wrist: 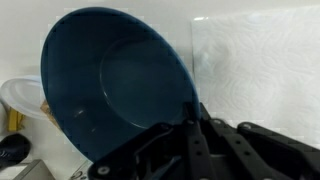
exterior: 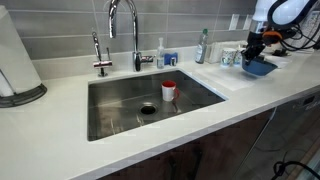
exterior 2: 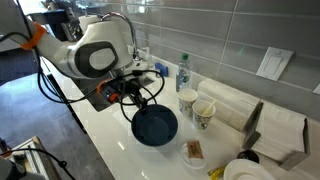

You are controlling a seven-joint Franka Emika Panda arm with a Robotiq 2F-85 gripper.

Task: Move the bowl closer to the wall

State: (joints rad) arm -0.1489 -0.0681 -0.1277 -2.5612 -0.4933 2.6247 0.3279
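Note:
My gripper will next move past the cups toward the sink, set the bowl (exterior: 260,67) down on the counter by the bottle and let go of it, because that spot is closer to the wall.
The blue bowl (exterior: 260,67) (exterior 2: 155,127) is tilted and held by its rim just above the white counter, as both exterior views show. My gripper (exterior: 253,47) (exterior 2: 136,97) is shut on the rim. In the wrist view the bowl (wrist: 110,80) fills the left side, with the fingers (wrist: 196,112) clamped on its edge. The grey tiled wall (exterior: 60,25) (exterior 2: 230,30) runs behind the counter, a short way beyond the bowl.
A steel sink (exterior: 120,110) with a faucet (exterior: 125,30) holds a red-and-white cup (exterior: 169,90). A bottle (exterior 2: 183,72), two cups (exterior 2: 203,113) and folded towels (exterior 2: 235,105) stand between bowl and wall. A small white dish (exterior 2: 193,152) lies beside the bowl.

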